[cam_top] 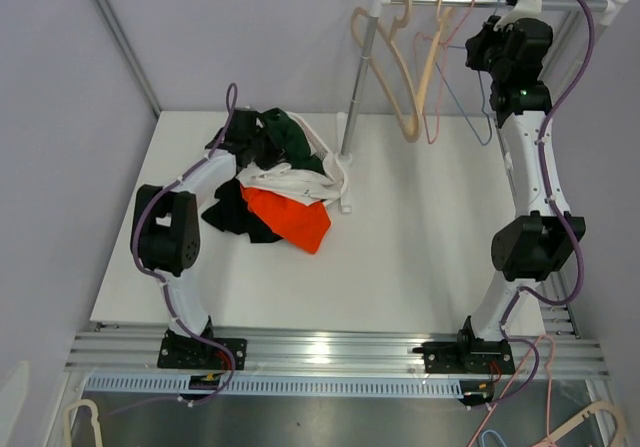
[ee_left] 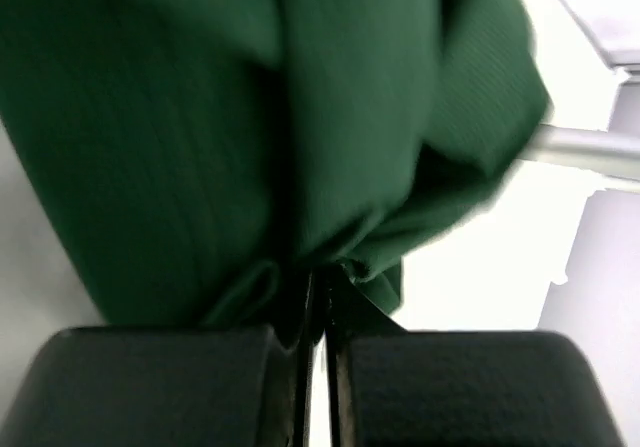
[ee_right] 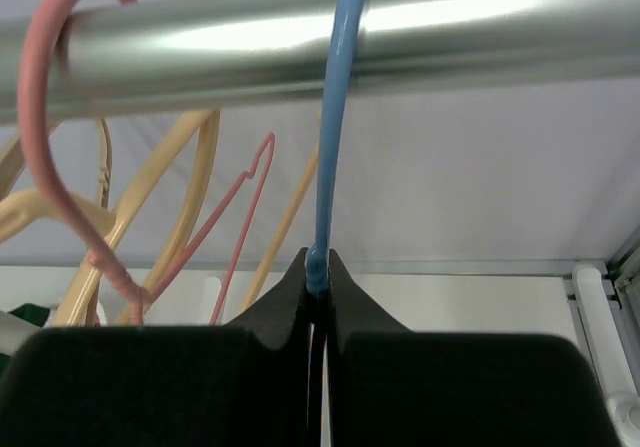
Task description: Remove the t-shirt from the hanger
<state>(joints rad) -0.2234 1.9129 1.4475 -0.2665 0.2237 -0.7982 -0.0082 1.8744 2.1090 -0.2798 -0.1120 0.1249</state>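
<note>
The hook of the blue hanger in my right gripper should next slide along the bar toward the pink hanger, and the gripper will then open. A bare part of the bar is between the two hangers.
A dark green t-shirt (cam_top: 288, 133) lies bunched on top of a pile of clothes at the back left of the table. My left gripper (cam_top: 238, 139) is at its left edge. In the left wrist view the jaws (ee_left: 322, 289) are shut on a fold of the green fabric (ee_left: 250, 117). A bare blue wire hanger (cam_top: 468, 117) hangs from the metal rail (cam_top: 470, 0) at the back right. My right gripper (cam_top: 492, 55) is raised to the rail and shut on the blue hanger's neck (ee_right: 335, 117), with the fingertips (ee_right: 318, 272) just below the rail (ee_right: 300, 37).
The pile also holds an orange garment (cam_top: 292, 219), white cloth (cam_top: 290, 179) and black cloth (cam_top: 235, 217). Cream hangers (cam_top: 400, 67) and a pink hanger (cam_top: 437, 57) hang empty on the rail. The rack post (cam_top: 358, 87) stands beside the pile.
</note>
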